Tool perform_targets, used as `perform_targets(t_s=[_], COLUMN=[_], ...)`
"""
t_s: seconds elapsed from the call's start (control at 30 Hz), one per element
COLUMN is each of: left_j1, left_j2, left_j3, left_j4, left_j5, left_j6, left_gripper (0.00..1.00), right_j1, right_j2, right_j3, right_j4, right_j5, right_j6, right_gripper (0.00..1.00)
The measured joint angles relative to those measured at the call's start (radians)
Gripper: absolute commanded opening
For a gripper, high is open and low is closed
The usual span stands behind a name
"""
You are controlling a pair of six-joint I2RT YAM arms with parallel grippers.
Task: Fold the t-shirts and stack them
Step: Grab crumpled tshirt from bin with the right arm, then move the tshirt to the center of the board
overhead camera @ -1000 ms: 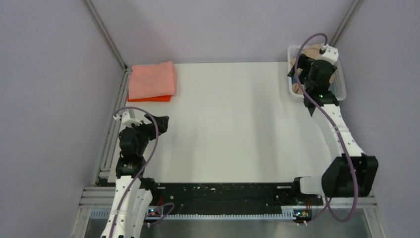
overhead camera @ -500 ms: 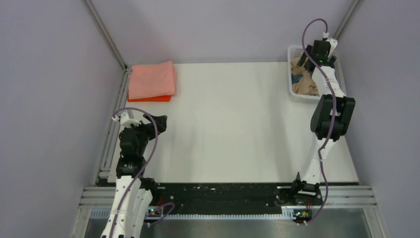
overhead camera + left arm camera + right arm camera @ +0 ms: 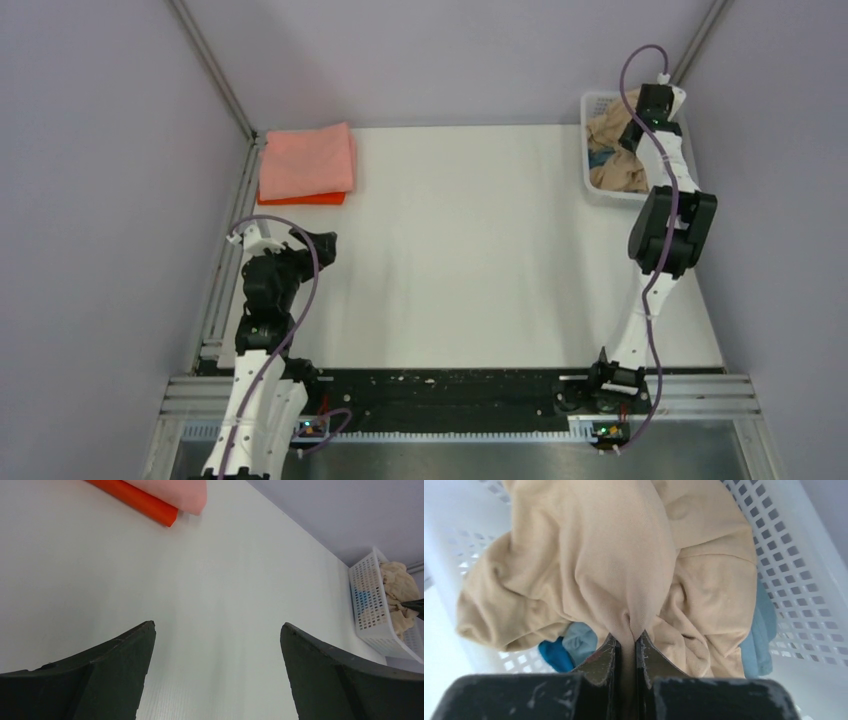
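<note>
I will next lift the tan t-shirt (image 3: 624, 555) out of the basket (image 3: 592, 186) with my right gripper and drop it onto the middle of the white table.
A tan t-shirt (image 3: 624, 555) lies bunched in the white lattice basket (image 3: 804, 595), and my right gripper (image 3: 628, 637) is shut on a pinched fold of it. Blue (image 3: 553, 655) and light blue-grey (image 3: 764, 630) shirts lie under it. From above, the right gripper (image 3: 632, 137) reaches into the basket (image 3: 592, 186) over the tan cloth (image 3: 606, 128). A folded salmon pink t-shirt (image 3: 306, 162) rests on a folded orange one (image 3: 300, 199) at the table's far left. My left gripper (image 3: 217, 630) stands open over bare table, near the left edge (image 3: 318, 250).
The basket sits at the far right corner against the purple wall. A metal rail runs along the table's left side (image 3: 222, 265). The left wrist view shows the orange shirt's edge (image 3: 135, 500) and the basket (image 3: 372, 605) far off.
My right arm stretched out further into the basket, and its jaws went from open to shut on the tan t-shirt. The left arm stayed put.
</note>
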Motion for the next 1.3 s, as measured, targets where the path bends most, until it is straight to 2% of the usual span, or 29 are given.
perform_targets(t_s=[0.13, 0.33, 0.57, 0.7, 0.93, 1.03, 1.13, 1.3], left_j1=[0.000, 0.000, 0.000, 0.000, 0.000, 0.000, 0.000, 0.000], left_j2=[-0.002, -0.029, -0.072, -0.093, -0.097, -0.097, -0.097, -0.097], left_j3=[0.000, 0.000, 0.000, 0.000, 0.000, 0.000, 0.002, 0.010], left_j4=[-0.001, -0.004, -0.004, -0.008, -0.043, -0.061, -0.083, -0.126], left_j5=[0.002, 0.015, 0.027, 0.031, 0.038, 0.042, 0.047, 0.064], left_j6=[0.000, 0.000, 0.000, 0.000, -0.008, -0.021, -0.043, -0.086], left_gripper=[0.99, 0.99, 0.99, 0.99, 0.99, 0.99, 0.99, 0.99], right_j1=[0.000, 0.000, 0.032, 0.131, 0.367, 0.456, 0.538, 0.599], right_j2=[-0.084, -0.411, -0.681, -0.750, -0.779, -0.813, -0.870, -0.929], right_j3=[-0.008, -0.121, -0.108, -0.089, -0.078, -0.152, -0.294, -0.540], right_j4=[0.003, 0.124, 0.207, 0.209, 0.208, 0.262, 0.335, 0.418], right_j5=[-0.059, -0.191, -0.394, -0.524, -0.759, -0.836, -0.874, -0.843], right_j6=[-0.037, -0.101, -0.108, -0.094, -0.050, -0.022, 0.010, 0.035], right_gripper=[0.00, 0.00, 0.00, 0.00, 0.00, 0.00, 0.00, 0.02])
